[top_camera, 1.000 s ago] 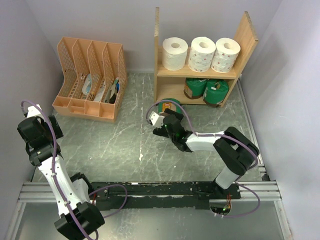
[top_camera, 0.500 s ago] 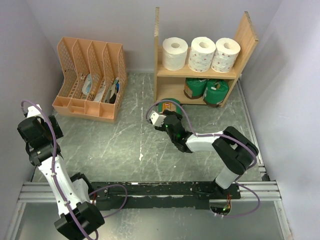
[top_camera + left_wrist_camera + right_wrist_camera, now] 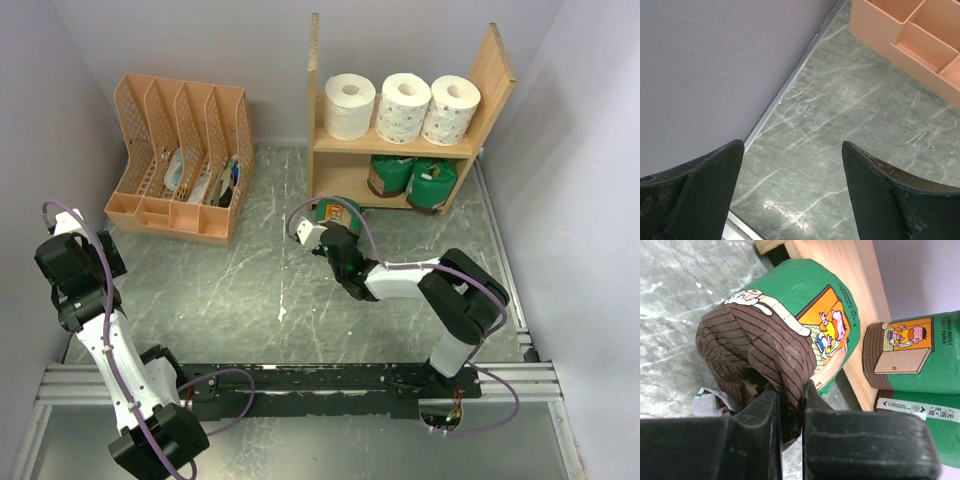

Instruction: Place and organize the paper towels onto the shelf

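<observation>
My right gripper needs to lift and turn the roll next, carry it outward and release it beside the green rolls, because the lower board's empty end (image 3: pixel 341 182) is outward of my gripper.
A green-and-brown-wrapped toilet paper roll (image 3: pixel 336 211) lies on its side on the table, by the foot of the wooden shelf's (image 3: pixel 397 146) left panel. My right gripper (image 3: pixel 789 391) is shut on the crumpled brown wrapper at that roll's (image 3: pixel 790 320) end, with paper pinched between the fingers. Three white rolls (image 3: pixel 404 108) stand on the upper board. Two green rolls (image 3: pixel 412 179) sit on the lower board, also seen as green rolls (image 3: pixel 912 357) in the right wrist view. My left gripper (image 3: pixel 792 160) hangs open over bare table near the left wall, far from the rolls.
An orange slotted file organizer (image 3: pixel 183 158) with papers stands at the back left; its corner (image 3: pixel 910 30) shows in the left wrist view. Walls close in the table on the left, back and right. The shelf's side panel (image 3: pixel 840 270) stands right beside the gripped roll.
My right gripper has gone from open to shut on the roll's brown wrapper end and edged forward toward the shelf. The left arm has not moved.
</observation>
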`<state>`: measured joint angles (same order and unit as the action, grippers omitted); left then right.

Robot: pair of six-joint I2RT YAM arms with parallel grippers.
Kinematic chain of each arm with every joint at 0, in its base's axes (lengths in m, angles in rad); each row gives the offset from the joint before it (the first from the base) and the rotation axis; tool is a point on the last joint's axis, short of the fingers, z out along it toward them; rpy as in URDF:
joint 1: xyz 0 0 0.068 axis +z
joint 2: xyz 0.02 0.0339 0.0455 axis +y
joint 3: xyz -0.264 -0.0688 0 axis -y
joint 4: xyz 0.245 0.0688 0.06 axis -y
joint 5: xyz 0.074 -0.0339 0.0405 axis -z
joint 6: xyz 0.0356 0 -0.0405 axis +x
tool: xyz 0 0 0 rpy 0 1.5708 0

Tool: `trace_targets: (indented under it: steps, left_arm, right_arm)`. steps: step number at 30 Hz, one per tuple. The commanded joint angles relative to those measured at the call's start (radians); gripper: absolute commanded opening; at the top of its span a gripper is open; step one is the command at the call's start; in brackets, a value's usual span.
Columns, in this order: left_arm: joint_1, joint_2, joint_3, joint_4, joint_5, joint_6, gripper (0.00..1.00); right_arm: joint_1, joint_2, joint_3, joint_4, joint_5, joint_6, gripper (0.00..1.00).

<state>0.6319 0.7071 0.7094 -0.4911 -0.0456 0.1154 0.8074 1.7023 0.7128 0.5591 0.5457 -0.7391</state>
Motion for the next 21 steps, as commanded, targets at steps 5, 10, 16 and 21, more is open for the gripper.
trace_targets:
  steps: [5,10,16,21]
  left_arm:
    - [0.012,-0.002,0.015,0.013,-0.006,0.000,0.92]
    - [0.011,-0.001,0.014,0.013,-0.005,0.001,0.92]
    - [0.011,-0.001,0.014,0.013,-0.003,0.002,0.91]
    - [0.012,-0.003,0.014,0.013,-0.003,0.002,0.91]
  right_arm:
    - [-0.009,-0.188,0.189,-0.433,-0.092,0.336,0.00]
    - [-0.019,-0.258,0.346,-0.781,-0.204,0.564,0.00]
    - [-0.102,-0.238,0.534,-1.094,-0.459,0.817,0.00]
    - [-0.324,-0.198,0.585,-1.191,-0.708,1.059,0.00]
